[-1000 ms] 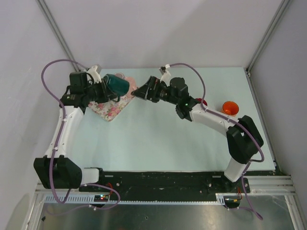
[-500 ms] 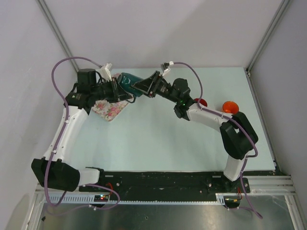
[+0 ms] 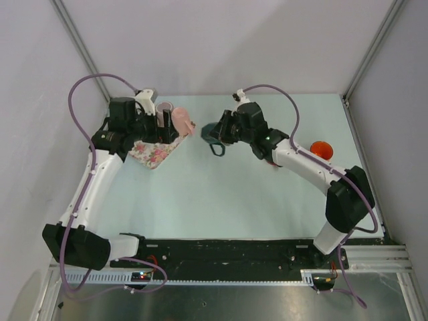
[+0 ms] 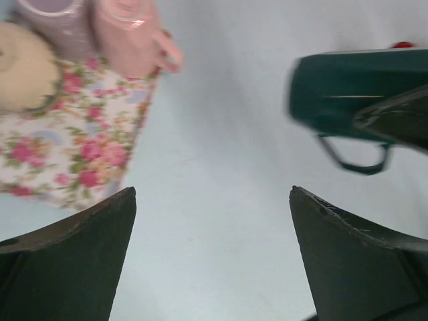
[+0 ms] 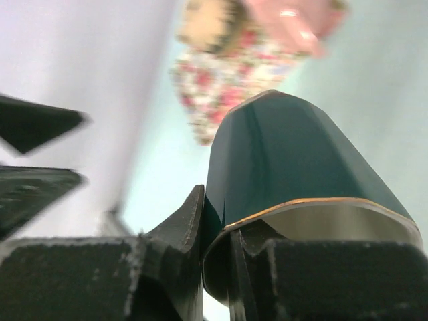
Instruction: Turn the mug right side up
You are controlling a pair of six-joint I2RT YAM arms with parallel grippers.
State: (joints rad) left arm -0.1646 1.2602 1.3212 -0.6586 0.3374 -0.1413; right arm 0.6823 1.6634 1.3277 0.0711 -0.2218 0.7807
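My right gripper has the mug hanging sideways, so it must next tilt downward, lower the mug's bottom onto bare tabletop (image 3: 241,160) beside the red object and release.
The dark teal mug (image 3: 212,131) hangs in the air on its side, handle (image 4: 354,158) pointing toward the front of the table. My right gripper (image 3: 226,129) is shut on its gold-edged rim (image 5: 314,204), one finger outside the wall and one inside. The mug's closed bottom points away from the right wrist camera. My left gripper (image 3: 164,124) stands open and empty over the edge of the floral cloth (image 3: 155,151), apart from the mug (image 4: 348,90). Its two fingertips (image 4: 124,207) are spread wide with only bare table between them.
A pink mug (image 3: 182,121) and a mauve cup (image 3: 164,108) lie at the back of the floral cloth, with a beige thing (image 4: 23,67) beside them. An orange bowl (image 3: 321,149) and a red object (image 3: 281,142) sit at the right, behind my right arm.
My left gripper has let go of the teal mug and stayed about where it was. My right gripper has shut on the mug's rim and carried it right, away from the cloth.
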